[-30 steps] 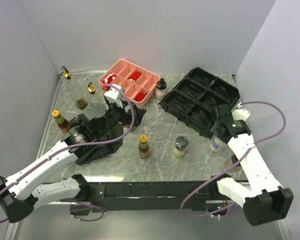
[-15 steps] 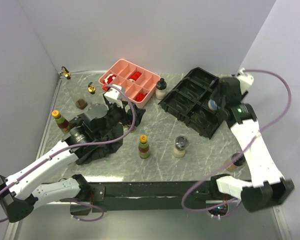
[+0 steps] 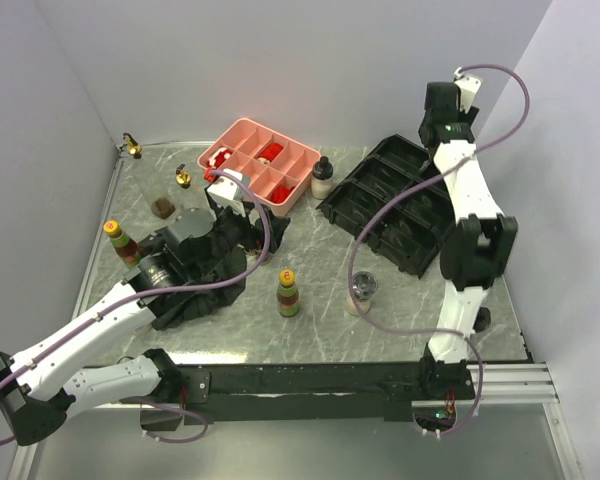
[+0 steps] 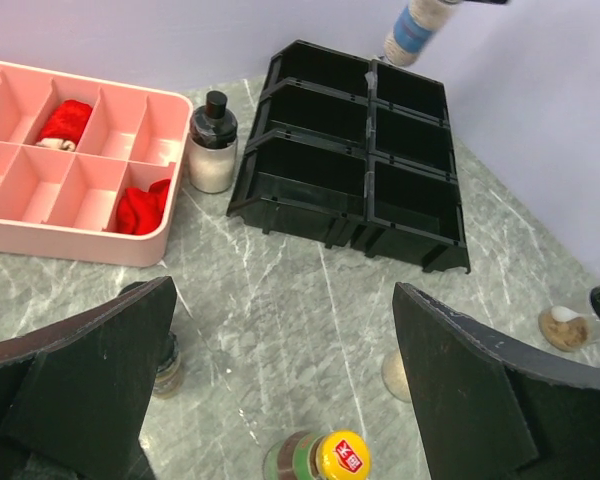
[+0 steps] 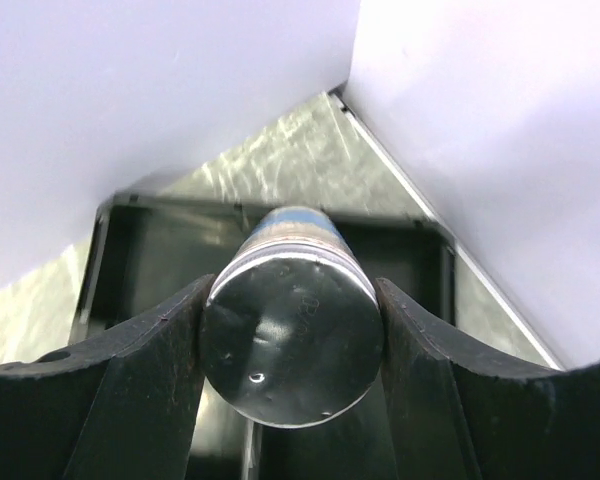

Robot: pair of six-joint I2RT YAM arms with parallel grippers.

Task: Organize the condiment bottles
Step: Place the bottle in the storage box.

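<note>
The tray's far section (image 5: 398,258) by the tray's side is empty below; my right gripper should next lower the grey-lidded shaker in and release it.
My right gripper (image 5: 292,335) is shut on a grey-lidded shaker with a blue label (image 5: 292,350). It hangs high over the far right corner of the black organizer tray (image 3: 400,200) (image 5: 160,250), and the left wrist view catches the shaker (image 4: 417,28) too. In the top view the right gripper (image 3: 443,125) stands raised by the back wall. My left gripper (image 3: 242,232) (image 4: 280,400) is open and empty above the table. A yellow-capped sauce bottle (image 3: 288,293) (image 4: 325,457) stands just below it. Another grey-lidded shaker (image 3: 361,293) stands to its right.
A pink compartment tray (image 3: 263,165) (image 4: 80,235) stands at the back, with a black-lidded pale bottle (image 3: 323,177) (image 4: 212,143) beside it. Black cloth (image 3: 205,285) lies under my left arm. Gold-spouted bottles (image 3: 132,146) (image 3: 183,177), a dark jar (image 3: 162,207) and a yellow-capped bottle (image 3: 121,241) stand at left.
My right arm has lifted the blue-labelled shaker from the table's front right, up and back over the black organizer's far corner. The left arm has not moved.
</note>
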